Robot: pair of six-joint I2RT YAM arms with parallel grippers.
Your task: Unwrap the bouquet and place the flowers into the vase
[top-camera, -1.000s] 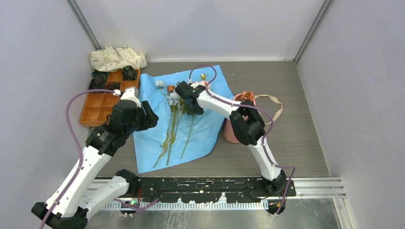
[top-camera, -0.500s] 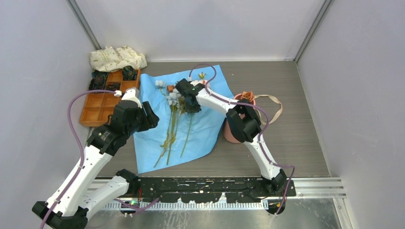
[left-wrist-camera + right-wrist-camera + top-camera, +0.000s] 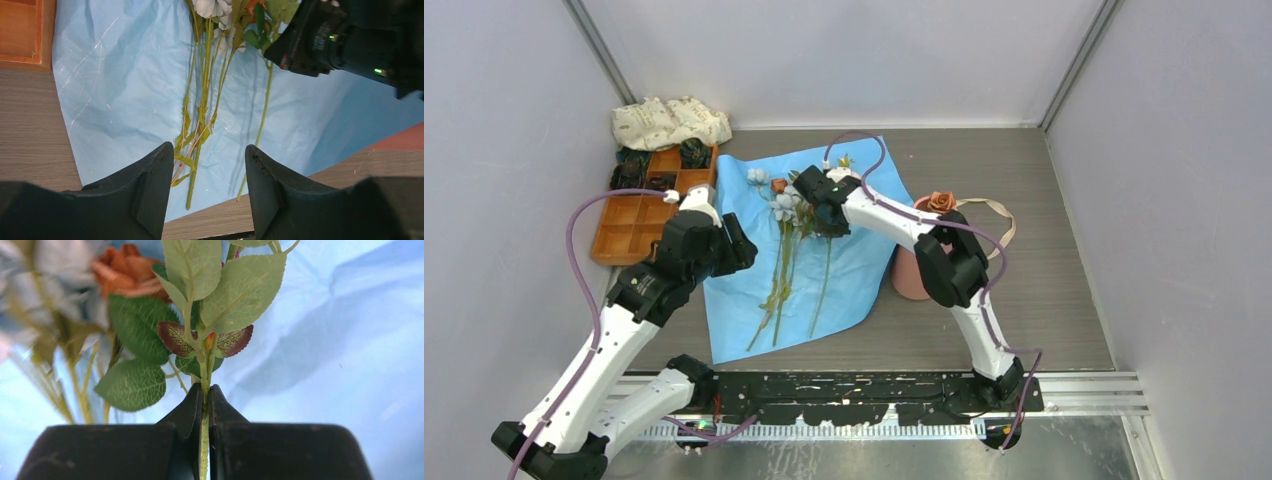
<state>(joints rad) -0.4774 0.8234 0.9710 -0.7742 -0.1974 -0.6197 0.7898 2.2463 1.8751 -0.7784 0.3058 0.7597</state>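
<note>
My right gripper will next go up and swing to the right in the top view over the vase's opening. It will then tilt the green leafy stem upright, lower and release it.
The bouquet lies unwrapped: its blue paper (image 3: 854, 270) is spread flat with the long-stemmed flowers (image 3: 780, 262) on it. My right gripper (image 3: 826, 218) is over the blooms and shut on one green leafy stem (image 3: 204, 432), pinched between the fingertips (image 3: 192, 405). An orange-brown rose (image 3: 125, 270) and pale blooms blur to the left of it. The salmon-pink vase (image 3: 908, 275) stands right of the paper, partly behind the right arm, with one orange-brown rose (image 3: 941, 201) in it. My left gripper (image 3: 209, 152) hangs open above the stem ends (image 3: 192, 185), holding nothing.
An orange compartment tray (image 3: 624, 235) with dark items sits at the back left, a cream patterned cloth (image 3: 669, 122) behind it. A beige ribbon (image 3: 997, 215) lies right of the vase. Grey walls close in on three sides.
My right gripper has shut on the single stem, and that stem's lower end has swung slightly to the right. The left arm has not moved.
</note>
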